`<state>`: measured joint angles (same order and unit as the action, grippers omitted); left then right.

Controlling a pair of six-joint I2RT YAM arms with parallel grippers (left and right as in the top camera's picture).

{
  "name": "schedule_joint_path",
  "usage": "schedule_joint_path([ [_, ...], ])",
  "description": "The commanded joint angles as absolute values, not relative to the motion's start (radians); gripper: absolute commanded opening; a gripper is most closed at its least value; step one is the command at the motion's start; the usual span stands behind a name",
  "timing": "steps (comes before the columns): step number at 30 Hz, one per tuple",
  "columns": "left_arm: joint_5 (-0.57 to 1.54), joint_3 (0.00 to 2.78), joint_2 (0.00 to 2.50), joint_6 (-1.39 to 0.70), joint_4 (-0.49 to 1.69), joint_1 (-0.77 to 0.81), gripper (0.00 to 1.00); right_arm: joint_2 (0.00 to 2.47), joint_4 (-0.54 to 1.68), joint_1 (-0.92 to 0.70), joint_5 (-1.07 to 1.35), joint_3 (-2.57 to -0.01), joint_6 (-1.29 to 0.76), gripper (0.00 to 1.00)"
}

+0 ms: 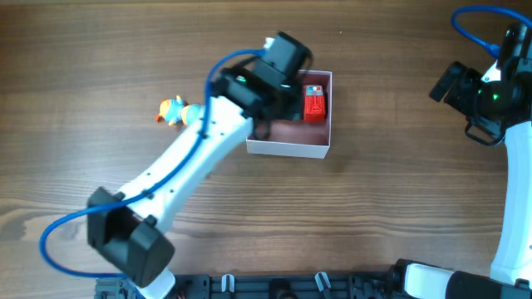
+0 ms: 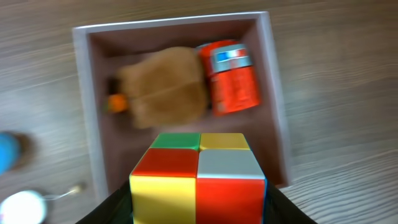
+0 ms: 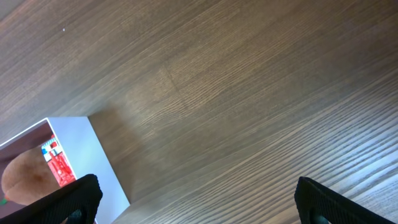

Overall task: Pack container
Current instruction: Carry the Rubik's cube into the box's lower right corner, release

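The left gripper should bring the cube [image 2: 198,177] down and to the right in the overhead view next, into the container's near corner by the red toy car, because that corner is bare.
The container [image 1: 320,148] is a square white box with a dusty-pink inside, near the table's middle. It also shows in the left wrist view [image 2: 277,106] and the right wrist view [image 3: 102,162]. Inside lie a red toy car and a brown plush toy [image 2: 165,87]. My left gripper [image 2: 198,214] is shut on a multicoloured cube [image 2: 198,177] and holds it above the container's near edge. In the overhead view the left arm [image 1: 262,83] hides the cube. My right gripper [image 3: 196,199] is open and empty at the far right, above bare wood.
A small blue toy with yellow and orange parts [image 1: 173,110] lies on the table left of the container. A blue thing [image 2: 9,151] and a white round thing [image 2: 23,206] show blurred at the left edge of the left wrist view.
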<state>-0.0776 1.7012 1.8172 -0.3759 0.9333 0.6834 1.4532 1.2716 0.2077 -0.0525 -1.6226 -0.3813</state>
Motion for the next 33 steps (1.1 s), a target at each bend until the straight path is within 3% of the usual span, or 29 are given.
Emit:
schedule_joint_path([
  [1,-0.076,1.705,1.894,-0.466,0.886,0.740,0.09,1.459,1.272,0.211,-0.051,-1.613,-0.393,1.00],
  [14,-0.080,1.705,2.069,-0.506,0.844,0.821,0.08,1.459,1.272,0.211,-0.051,-1.613,-0.393,1.00],
  [21,-0.080,1.705,2.076,-0.533,0.844,0.830,0.15,1.459,1.272,0.211,-0.051,-1.613,-0.393,1.00],
  [25,-0.084,1.706,2.076,-0.532,0.843,0.829,0.34,1.459,1.272,0.211,-0.051,-1.613,-0.393,1.00],
  [28,-0.107,1.712,2.065,-0.532,0.844,0.822,0.61,1.459,1.272,0.211,-0.051,-1.613,-0.393,1.00],
  [33,-0.106,1.732,2.011,-0.528,0.858,0.791,0.67,1.459,1.272,0.211,-0.051,-1.613,-0.393,1.00],
])
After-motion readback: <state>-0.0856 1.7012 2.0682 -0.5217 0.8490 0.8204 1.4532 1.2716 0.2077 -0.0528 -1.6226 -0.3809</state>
